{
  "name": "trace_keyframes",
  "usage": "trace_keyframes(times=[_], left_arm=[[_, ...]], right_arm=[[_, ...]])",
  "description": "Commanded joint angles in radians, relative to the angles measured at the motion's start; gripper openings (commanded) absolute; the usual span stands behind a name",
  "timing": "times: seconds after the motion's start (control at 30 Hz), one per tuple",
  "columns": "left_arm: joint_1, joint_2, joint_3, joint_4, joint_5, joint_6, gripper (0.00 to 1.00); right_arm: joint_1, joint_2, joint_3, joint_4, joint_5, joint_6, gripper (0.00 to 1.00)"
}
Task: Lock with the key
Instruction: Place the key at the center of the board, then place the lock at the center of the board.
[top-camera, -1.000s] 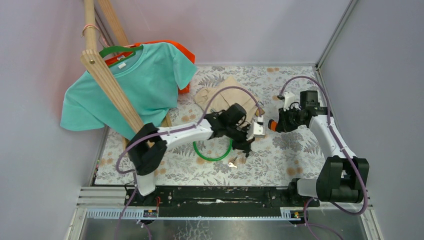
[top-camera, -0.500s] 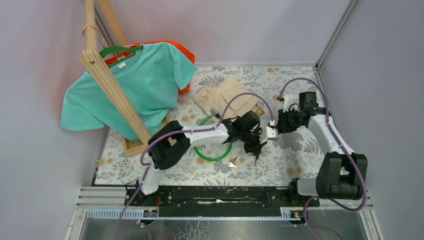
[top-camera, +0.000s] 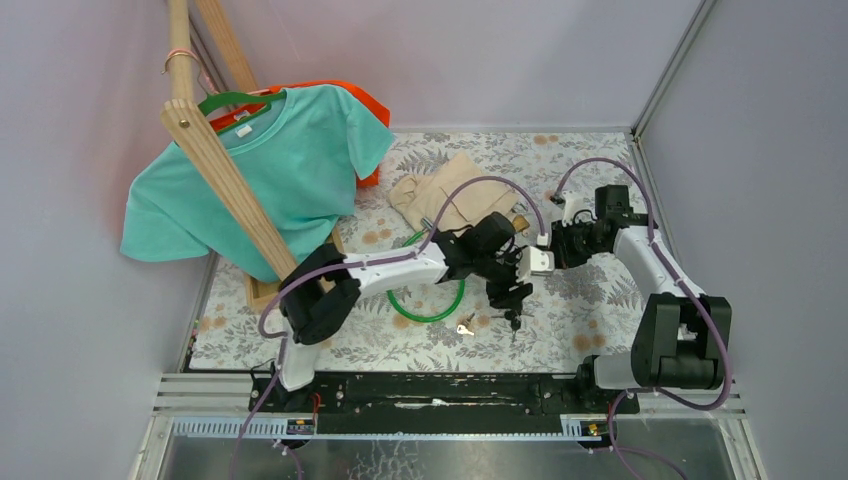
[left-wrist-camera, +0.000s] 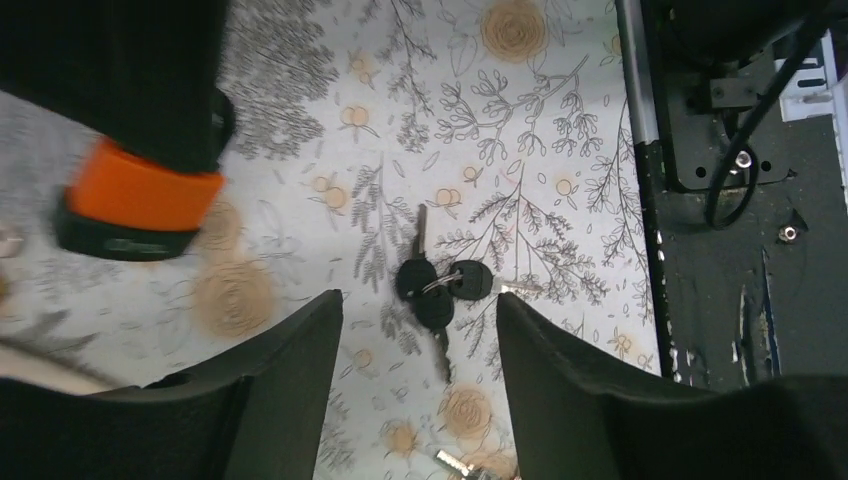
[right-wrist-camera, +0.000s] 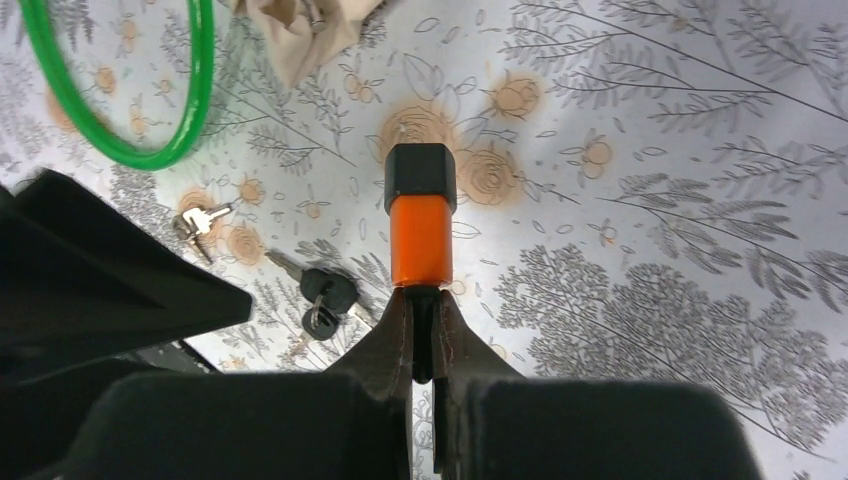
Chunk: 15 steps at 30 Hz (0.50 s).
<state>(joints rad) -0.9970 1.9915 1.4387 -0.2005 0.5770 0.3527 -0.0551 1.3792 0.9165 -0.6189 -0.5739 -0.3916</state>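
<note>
I will next lower my right gripper left in the top view, to the clear tablecloth beyond the black keys, to release the lock (right-wrist-camera: 421, 225).
A bunch of black-headed keys (left-wrist-camera: 437, 285) lies flat on the flowered tablecloth, also in the right wrist view (right-wrist-camera: 325, 295). My left gripper (left-wrist-camera: 418, 300) hovers open directly above the bunch, a finger on either side and touching nothing. The lock (right-wrist-camera: 421, 225), an orange cylinder with a black cap, juts from my right gripper (right-wrist-camera: 421, 295), which is shut on its rear end. The lock (left-wrist-camera: 140, 195) also shows at the upper left of the left wrist view. In the top view, the two grippers (top-camera: 512, 292) (top-camera: 556, 250) stand close together at mid-table.
A green cable loop (top-camera: 425, 300) and a small pair of silver keys (top-camera: 465, 326) lie left of the black keys. Beige cloth (top-camera: 450, 190) lies behind. A teal shirt (top-camera: 260, 170) hangs on a wooden rack at the left. A black rail (top-camera: 430, 392) runs along the near edge.
My left jaws have opened wide, and the black keys now lie on the cloth beneath them. The left arm swung right toward the right gripper, which kept its grip on the lock.
</note>
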Motion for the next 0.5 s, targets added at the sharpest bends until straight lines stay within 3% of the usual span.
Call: trace_keyframes(times=[0.0, 0.23, 0.37, 0.47], left_arm=[[0.050, -0.131, -0.024, -0.041, 0.007, 0.071, 0.67], [0.152, -0.262, -0.082, -0.090, -0.084, 0.126, 0.81], [0.207, -0.313, -0.092, -0.073, -0.132, 0.060, 0.87], [0.231, -0.340, -0.097, -0.044, -0.237, -0.018, 0.99]], right_arm=[[0.002, 0.032, 0.013, -0.005, -0.138, -0.012, 0.00], [0.077, 0.121, 0.040, -0.009, -0.172, -0.007, 0.03], [0.132, 0.172, 0.053, -0.001, -0.169, -0.006, 0.07], [0.145, 0.230, 0.080, -0.012, -0.185, -0.006, 0.10]])
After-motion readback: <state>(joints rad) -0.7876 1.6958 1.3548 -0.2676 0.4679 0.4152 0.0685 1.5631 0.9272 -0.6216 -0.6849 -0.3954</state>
